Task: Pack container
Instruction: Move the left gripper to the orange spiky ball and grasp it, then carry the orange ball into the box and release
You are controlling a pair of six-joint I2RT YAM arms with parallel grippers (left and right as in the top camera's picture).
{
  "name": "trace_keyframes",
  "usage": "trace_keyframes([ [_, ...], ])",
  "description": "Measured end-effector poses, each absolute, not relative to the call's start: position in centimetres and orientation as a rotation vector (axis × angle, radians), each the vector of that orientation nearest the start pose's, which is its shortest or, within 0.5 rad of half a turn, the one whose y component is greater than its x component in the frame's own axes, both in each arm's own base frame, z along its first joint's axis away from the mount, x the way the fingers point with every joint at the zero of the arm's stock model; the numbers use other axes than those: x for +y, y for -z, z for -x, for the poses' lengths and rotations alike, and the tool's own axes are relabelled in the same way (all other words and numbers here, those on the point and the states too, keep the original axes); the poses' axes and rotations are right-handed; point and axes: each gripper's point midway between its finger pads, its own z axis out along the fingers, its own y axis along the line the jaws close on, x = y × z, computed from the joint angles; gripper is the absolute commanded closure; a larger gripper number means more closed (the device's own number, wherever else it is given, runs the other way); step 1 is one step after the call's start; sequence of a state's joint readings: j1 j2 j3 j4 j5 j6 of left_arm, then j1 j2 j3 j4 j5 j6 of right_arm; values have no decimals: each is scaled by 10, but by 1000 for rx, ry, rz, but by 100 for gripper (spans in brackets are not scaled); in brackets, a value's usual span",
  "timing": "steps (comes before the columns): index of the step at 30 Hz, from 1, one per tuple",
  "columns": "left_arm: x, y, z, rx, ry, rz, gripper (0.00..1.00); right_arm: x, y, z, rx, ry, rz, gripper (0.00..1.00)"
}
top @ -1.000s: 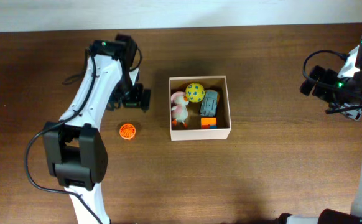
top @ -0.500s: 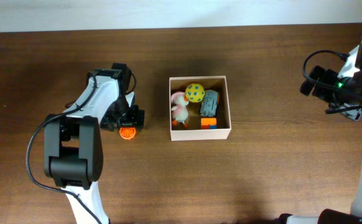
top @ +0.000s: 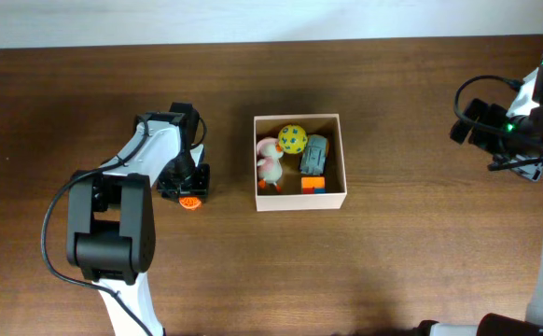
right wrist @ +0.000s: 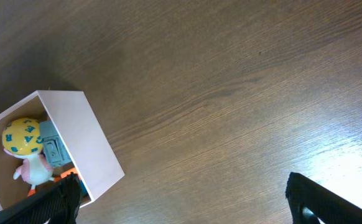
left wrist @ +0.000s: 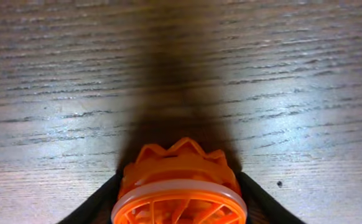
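Note:
My left gripper lifts the orange toy [top: 191, 202] over the container's side next and drops it into the gap between the duck and the block, where the container's bottom lies open.
The container [top: 344, 159] is a square cream-walled box at the table's middle. It holds a yellow ball [top: 293, 138], a pink and white duck [top: 270, 164], a grey-blue car [top: 315, 149] and an orange-blue block [top: 313, 184]. Left of it, an orange round ribbed toy [top: 191, 202] lies on the wood. My left gripper [top: 186, 189] stands over the toy. In the left wrist view the black fingers [left wrist: 100, 202] press both sides of the orange toy [left wrist: 180, 168], so my left gripper [left wrist: 180, 202] is shut on it. At the far right my right gripper [right wrist: 187, 205] hangs open over bare wood.
In the right wrist view the container's white wall [right wrist: 81, 137] is at the lower left, with the yellow ball [right wrist: 20, 137] inside. Dark wooden tabletop [top: 393, 261] lies all around the box. The table's far edge meets a pale wall [top: 271, 19].
My left gripper came down toward the front over the orange toy and closed its fingers on it. The right arm has not moved.

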State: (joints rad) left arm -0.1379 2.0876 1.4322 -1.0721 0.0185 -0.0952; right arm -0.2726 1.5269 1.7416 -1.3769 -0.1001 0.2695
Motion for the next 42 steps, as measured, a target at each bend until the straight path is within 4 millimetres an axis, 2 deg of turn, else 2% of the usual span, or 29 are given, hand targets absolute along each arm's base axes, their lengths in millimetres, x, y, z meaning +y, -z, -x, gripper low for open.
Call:
trace_keyframes([
  [4,-50,-2,-335,3318,3,-70,57,-73,-263,-325,2638,-136,-703,1],
  [6,-52,-10,-333,3341,13,-69,57,-73,-263,-325,2638,-136,-703,1],
  [8,-56,-28,-339,3342,44,-66,57,-73,-263,-325,2638,-136,-704,1],
  [11,-67,-68,-362,3281,125,-65,57,-73,-263,-325,2638,-136,-703,1],
  [14,-87,-125,-394,3139,226,-98,57,-73,-263,-325,2639,-136,-704,1],
  [16,-105,-162,-409,3022,271,-153,53,-73,-263,-324,2639,-137,-704,1],
  [19,-142,-210,-412,2873,329,-275,52,-73,-263,-325,2638,-136,-704,1],
  [20,-155,-222,-409,2837,350,-320,52,-73,-263,-325,2639,-136,-703,1],
  [22,-182,-232,-397,2802,377,-411,52,-73,-263,-325,2638,-136,-704,1],
  [24,-207,-231,-391,2781,385,-482,52,-73,-263,-325,2639,-136,-703,1],
  [27,-235,-212,-388,2775,377,-544,52,-73,-263,-325,2639,-136,-704,1],
  [30,-259,-181,-385,2796,359,-596,52,-73,-263,-325,2639,-136,-703,1],
  [35,-279,-124,-375,2893,306,-656,51,-73,-263,-325,2638,-136,-704,1],
  [37,-281,-108,-372,2927,286,-669,41,-73,-263,-325,2639,-136,-703,1],
  [38,-281,-102,-371,2942,276,-671,33,-73,-263,-325,2639,-136,-703,1],
  [39,-281,-98,-370,2950,269,-671,21,-73,-263,-325,2639,-136,-703,1],
  [40,-281,-96,-371,2952,262,-676,0,-73,-263,-325,2639,-136,-703,1],
  [42,-279,-97,-369,2964,259,-663,1,-73,-263,-325,2639,-136,-703,1],
])
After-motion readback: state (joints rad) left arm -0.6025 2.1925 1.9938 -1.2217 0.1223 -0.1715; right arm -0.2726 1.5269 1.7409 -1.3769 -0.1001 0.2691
